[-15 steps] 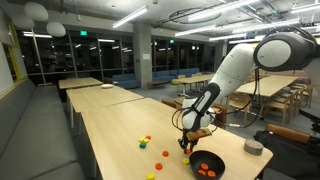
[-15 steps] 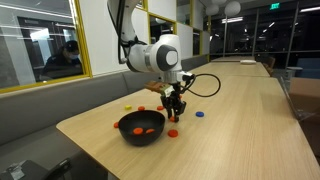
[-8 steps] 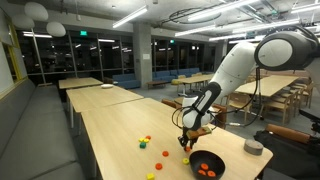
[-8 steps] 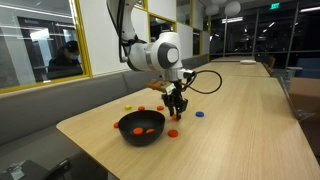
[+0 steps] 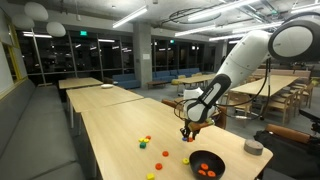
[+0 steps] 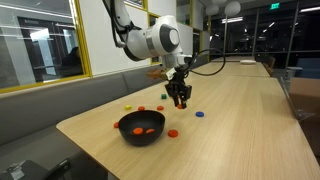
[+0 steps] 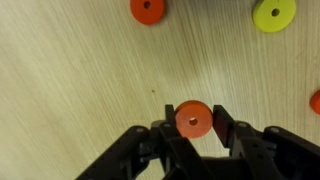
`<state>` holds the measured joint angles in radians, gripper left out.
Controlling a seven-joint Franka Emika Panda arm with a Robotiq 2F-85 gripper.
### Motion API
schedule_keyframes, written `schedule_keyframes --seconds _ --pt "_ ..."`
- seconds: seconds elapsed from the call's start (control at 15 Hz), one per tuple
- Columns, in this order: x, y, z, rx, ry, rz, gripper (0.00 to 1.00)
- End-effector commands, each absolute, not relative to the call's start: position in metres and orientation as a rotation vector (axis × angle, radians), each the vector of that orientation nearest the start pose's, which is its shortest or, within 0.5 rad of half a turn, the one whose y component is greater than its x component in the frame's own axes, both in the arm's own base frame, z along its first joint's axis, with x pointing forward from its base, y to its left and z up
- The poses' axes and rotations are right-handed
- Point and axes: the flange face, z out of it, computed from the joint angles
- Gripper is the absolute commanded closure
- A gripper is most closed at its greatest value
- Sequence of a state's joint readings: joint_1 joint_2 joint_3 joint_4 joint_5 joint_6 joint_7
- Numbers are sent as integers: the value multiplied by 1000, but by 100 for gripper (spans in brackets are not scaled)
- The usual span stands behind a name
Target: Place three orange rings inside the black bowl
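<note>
Next, my gripper rises to clear the bowl's rim, carries the ring back over the bowl's open middle and releases, since the black bowl (image 5: pixel 207 158) stands back from my gripper.
My gripper (image 7: pixel 193 124) is shut on an orange ring (image 7: pixel 193 116), pinched by its edge between both fingers. It hangs above the wooden table in both exterior views (image 5: pixel 188 133) (image 6: pixel 180 100), a little beyond the black bowl (image 5: pixel 207 158) (image 6: pixel 141 122). The bowl holds orange pieces (image 6: pixel 143 131). Another orange ring (image 6: pixel 172 133) lies on the table beside the bowl. In the wrist view a further orange ring (image 7: pixel 147 10) lies on the table ahead of the jaws.
A yellow ring (image 7: pixel 273 13) and an orange piece at the right edge (image 7: pixel 316 101) lie on the table. A blue piece (image 6: pixel 198 113) lies past the gripper. More small pieces (image 5: pixel 145 140) sit mid-table. A grey round dish (image 5: pixel 254 147) stands beyond the bowl.
My gripper has risen from the table with the orange ring held in it. The bowl and the loose pieces have not moved.
</note>
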<state>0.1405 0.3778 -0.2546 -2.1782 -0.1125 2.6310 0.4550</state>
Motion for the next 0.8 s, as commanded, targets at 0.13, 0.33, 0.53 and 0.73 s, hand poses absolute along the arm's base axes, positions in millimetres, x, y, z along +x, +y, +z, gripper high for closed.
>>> schedule_keyframes --seconds 0.13,0.33,0.53,0.73 --pt "519 -53 272 -3274 755 8 75" --pt "494 -44 287 -3265 731 186 75" --pt "474 -31 296 -3217 696 370 75" --pt "461 -25 298 -3136 716 504 75"
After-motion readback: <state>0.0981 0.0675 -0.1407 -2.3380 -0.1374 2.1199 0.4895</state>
